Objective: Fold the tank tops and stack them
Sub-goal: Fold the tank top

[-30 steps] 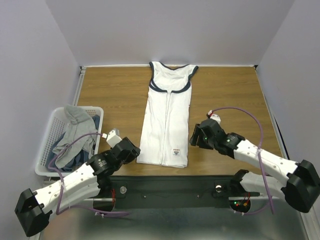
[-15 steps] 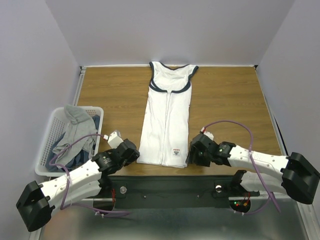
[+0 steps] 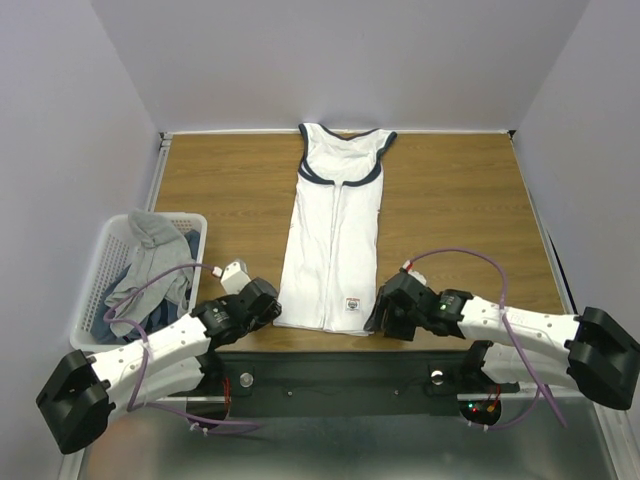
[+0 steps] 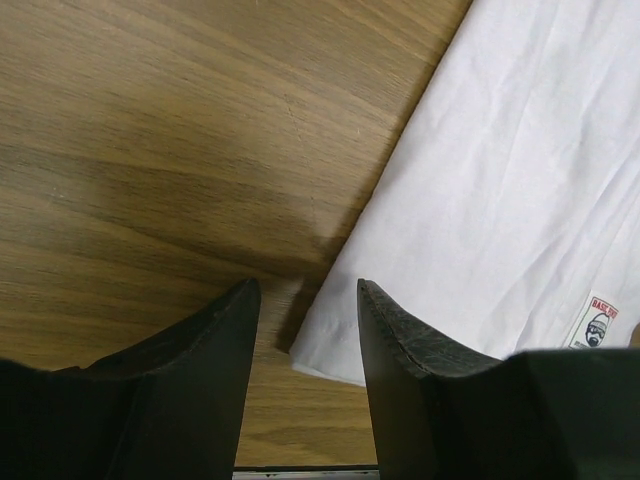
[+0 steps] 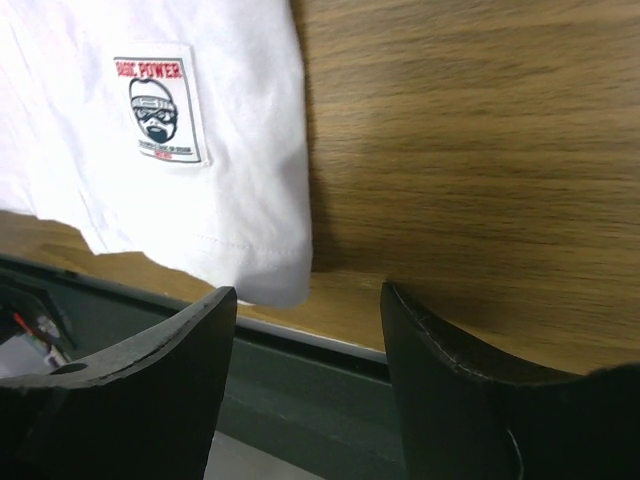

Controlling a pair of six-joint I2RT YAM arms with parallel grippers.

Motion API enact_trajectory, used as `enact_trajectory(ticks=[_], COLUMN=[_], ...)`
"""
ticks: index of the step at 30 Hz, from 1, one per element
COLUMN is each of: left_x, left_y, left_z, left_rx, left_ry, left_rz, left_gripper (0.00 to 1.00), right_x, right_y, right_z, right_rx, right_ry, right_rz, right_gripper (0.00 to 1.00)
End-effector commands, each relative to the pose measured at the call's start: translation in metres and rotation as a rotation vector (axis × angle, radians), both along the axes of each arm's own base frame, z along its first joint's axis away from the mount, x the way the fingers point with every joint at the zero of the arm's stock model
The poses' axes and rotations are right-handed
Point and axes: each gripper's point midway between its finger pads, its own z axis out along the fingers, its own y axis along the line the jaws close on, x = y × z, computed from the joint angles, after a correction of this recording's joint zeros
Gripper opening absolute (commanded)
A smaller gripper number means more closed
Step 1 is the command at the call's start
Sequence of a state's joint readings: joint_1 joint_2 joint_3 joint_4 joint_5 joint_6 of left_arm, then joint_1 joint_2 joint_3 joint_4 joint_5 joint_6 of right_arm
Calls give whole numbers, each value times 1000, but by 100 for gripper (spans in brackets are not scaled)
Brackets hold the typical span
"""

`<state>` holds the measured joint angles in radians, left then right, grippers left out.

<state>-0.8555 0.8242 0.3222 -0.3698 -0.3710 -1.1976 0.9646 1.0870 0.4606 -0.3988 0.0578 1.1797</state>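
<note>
My left gripper needs to slide toward the right in the top view, turning slightly, and close on the hem's basket-side corner (image 3: 279,323) (image 4: 312,354), because that corner lies between its open fingers.
A white tank top (image 3: 333,240) with navy-edged neck and armholes lies flat, folded lengthwise, in the middle of the wooden table (image 3: 460,200), hem toward me. My left gripper (image 3: 268,308) is open at the hem's left corner (image 4: 325,350), which lies between its fingers (image 4: 225,340). My right gripper (image 3: 378,318) is open at the hem's right corner (image 5: 270,280), beside the small sewn label (image 5: 158,108). Neither holds cloth. Grey and blue cloths (image 3: 150,265) lie heaped in the basket.
A white lattice basket (image 3: 100,275) stands at the table's left near edge. The table's front edge and a dark rail (image 3: 340,375) run just below the hem. Purple cables (image 3: 470,258) loop over both arms.
The right gripper has moved down and left from beside the shirt's right side to its hem corner. The left gripper has edged right toward the hem's left corner. The shirt has not moved.
</note>
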Motion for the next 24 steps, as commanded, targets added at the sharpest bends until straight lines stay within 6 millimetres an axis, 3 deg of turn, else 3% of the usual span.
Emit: enact_trajectory(ticks=[1,9,18,24], left_x=[10,8,8,6], left_y=[-7,-11,-28,-33], left_z=[14,14,19,20], left_rx=[7,11,-38,-48], left_ry=[-44,-49,-68,-65], left_rz=[-33,-95,-177,-212], left_gripper=[54,54,54,54], right_x=[-15,-15,-3,-1], right_y=[-1,1,-2,-18], right_z=[-18,-27,-29,-28], right_rx=[-10,-6,-53,-126], right_ry=[71,82,29,-6], right_rz=[-10,-47,-45,-34], right_gripper=[64,54,23,17])
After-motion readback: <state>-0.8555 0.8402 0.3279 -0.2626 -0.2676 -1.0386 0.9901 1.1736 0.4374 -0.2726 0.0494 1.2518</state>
